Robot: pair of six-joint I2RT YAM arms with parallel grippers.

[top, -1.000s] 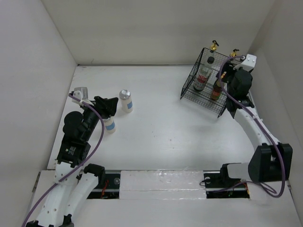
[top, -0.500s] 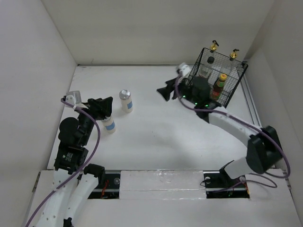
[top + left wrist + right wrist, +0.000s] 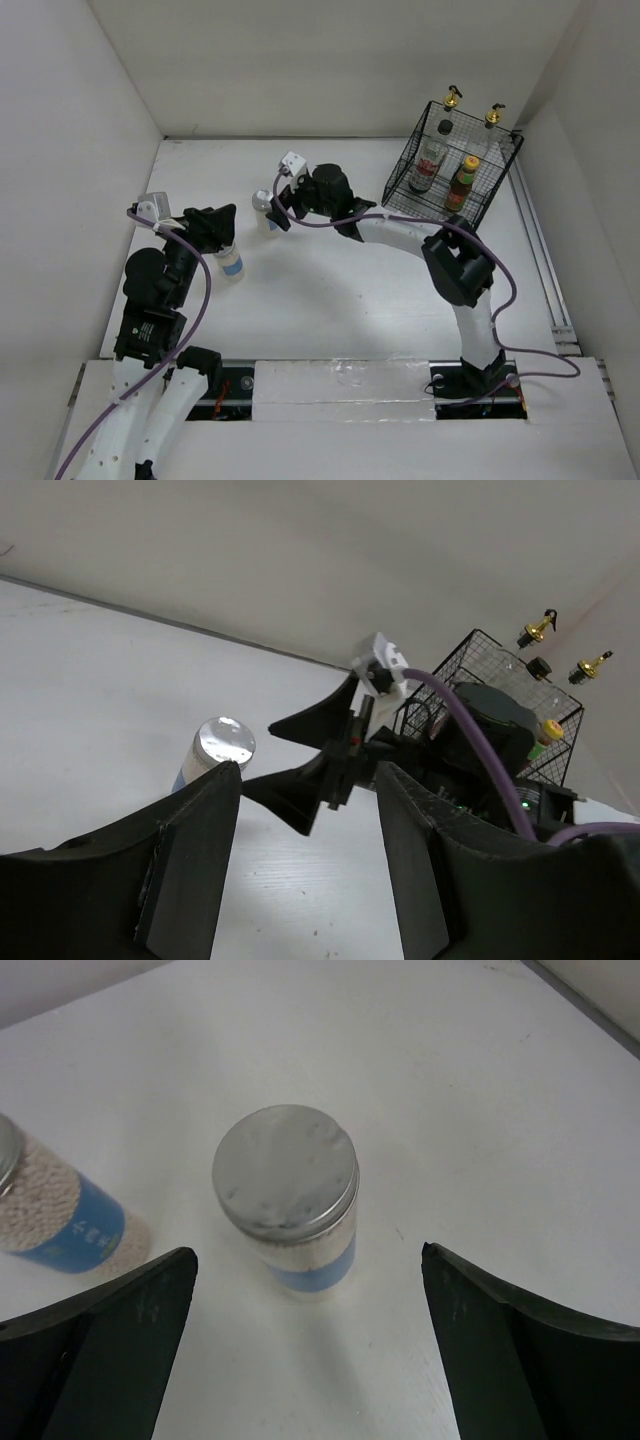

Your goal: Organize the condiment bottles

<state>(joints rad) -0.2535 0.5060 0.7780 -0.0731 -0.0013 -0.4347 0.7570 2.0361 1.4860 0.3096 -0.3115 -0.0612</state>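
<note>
The far white bottle's lid lines up between my right gripper's open fingers, so they slide left in the top view next, passing around the far white bottle (image 3: 266,214) (image 3: 297,1200).
Two white silver-lidded, blue-labelled bottles stand at the left. The far bottle (image 3: 265,214) (image 3: 290,1200) (image 3: 222,748) stands between my right gripper's (image 3: 278,206) (image 3: 305,1295) open fingers, untouched. The near bottle (image 3: 232,264) (image 3: 55,1210) stands just below my left gripper (image 3: 222,228) (image 3: 305,780), which is open and empty. The black wire basket (image 3: 402,170) (image 3: 470,650) holds two tall clear bottles with gold pourers (image 3: 452,98) (image 3: 491,112), the clear, red-labelled black-capped bottle (image 3: 428,160) and the small yellow-capped bottle (image 3: 462,180).
White walls close in the table at the left, back and right. The right arm (image 3: 400,235) stretches across the middle of the table from its base. The basket stands tilted at the back right corner.
My right arm has swung left from the basket across the table to the far white bottle, fingers open. My left gripper has shifted slightly and stays open.
</note>
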